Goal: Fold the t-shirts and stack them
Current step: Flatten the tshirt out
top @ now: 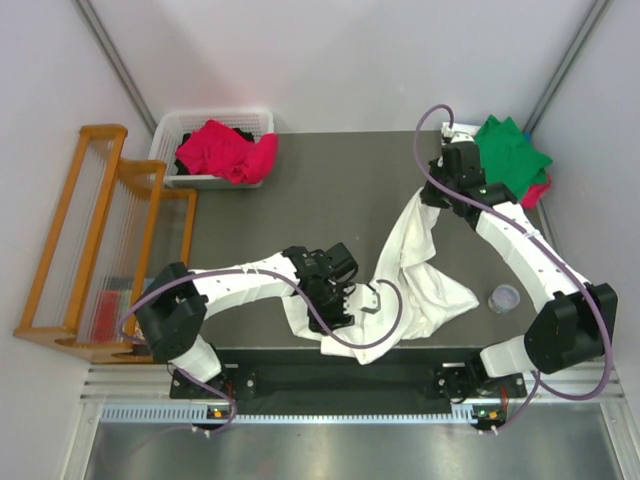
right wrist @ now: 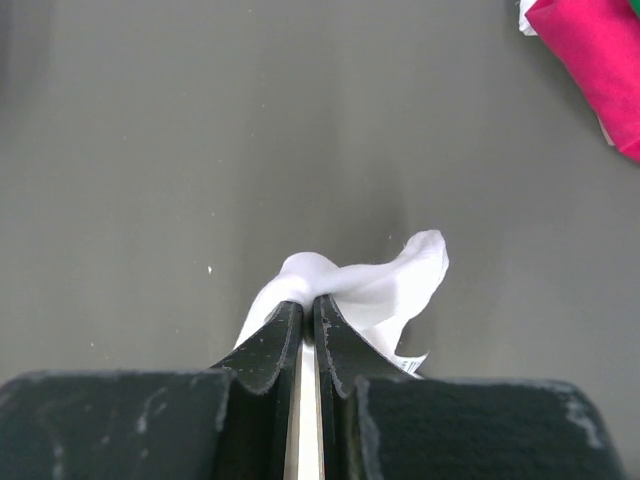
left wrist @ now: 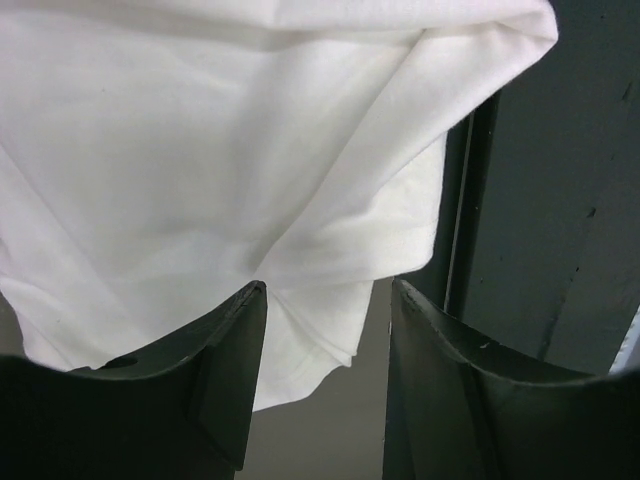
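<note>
The robot's left gripper should come down next onto the loose near corner of the white t-shirt and pinch it, since that cloth lies loose between the gripper's open fingers.
A large white t-shirt stretches from the middle of the table to its near edge, where part of it hangs over. My right gripper is shut on a bunched upper edge of the white t-shirt, as the right wrist view shows. My left gripper is open at the shirt's near end. In the left wrist view a loose corner of the white t-shirt lies between and beyond its jaws, which do not pinch it. A green t-shirt lies folded at the back right on a crimson-pink one.
A white slotted basket at the back left holds a crumpled crimson-pink t-shirt. A wooden rack stands left of the table. A small round lid-like object lies near the right arm.
</note>
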Robot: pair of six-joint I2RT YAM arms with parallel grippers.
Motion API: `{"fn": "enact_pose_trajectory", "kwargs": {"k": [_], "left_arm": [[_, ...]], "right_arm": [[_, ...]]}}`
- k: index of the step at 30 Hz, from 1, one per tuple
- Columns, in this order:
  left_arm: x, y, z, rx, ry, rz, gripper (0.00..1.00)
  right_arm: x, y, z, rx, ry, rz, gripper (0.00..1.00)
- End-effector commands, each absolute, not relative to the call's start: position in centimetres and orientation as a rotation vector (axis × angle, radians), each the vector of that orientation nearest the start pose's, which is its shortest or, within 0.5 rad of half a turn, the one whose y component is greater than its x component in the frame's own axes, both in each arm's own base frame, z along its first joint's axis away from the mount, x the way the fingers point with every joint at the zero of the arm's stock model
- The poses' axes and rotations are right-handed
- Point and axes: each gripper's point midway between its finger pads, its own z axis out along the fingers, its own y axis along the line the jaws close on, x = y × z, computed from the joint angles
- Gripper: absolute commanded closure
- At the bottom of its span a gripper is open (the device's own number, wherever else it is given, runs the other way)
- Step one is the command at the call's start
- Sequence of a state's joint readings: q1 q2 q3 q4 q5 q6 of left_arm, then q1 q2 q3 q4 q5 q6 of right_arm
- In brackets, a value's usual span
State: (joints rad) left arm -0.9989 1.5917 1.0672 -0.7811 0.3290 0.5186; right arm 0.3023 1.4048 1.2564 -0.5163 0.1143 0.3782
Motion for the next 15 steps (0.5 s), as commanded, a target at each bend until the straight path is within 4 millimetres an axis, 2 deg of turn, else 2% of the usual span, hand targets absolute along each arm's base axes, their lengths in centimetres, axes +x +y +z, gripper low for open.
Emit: {"fn": "enact_pose_trajectory", "kwargs": {"k": [1, 8, 15], "left_arm": [[12.8, -28.0, 5.5, 2.055, 2.027, -0.617, 0.42], [12.0, -27.4, 3.6, 2.075, 2.072, -0.646, 0.43], [11.3, -27.3, 2.8, 2.086, 2.101, -0.688, 0.46]], "right_arm": [[39.7, 11.1, 22.4, 0.174, 2.178, 0.257, 1.0], [39.9, 11.1, 22.4, 0.176, 2.175, 0.258, 1.0], [40.1, 11.1, 22.2, 0.181, 2.178, 0.26, 1.0]]}}
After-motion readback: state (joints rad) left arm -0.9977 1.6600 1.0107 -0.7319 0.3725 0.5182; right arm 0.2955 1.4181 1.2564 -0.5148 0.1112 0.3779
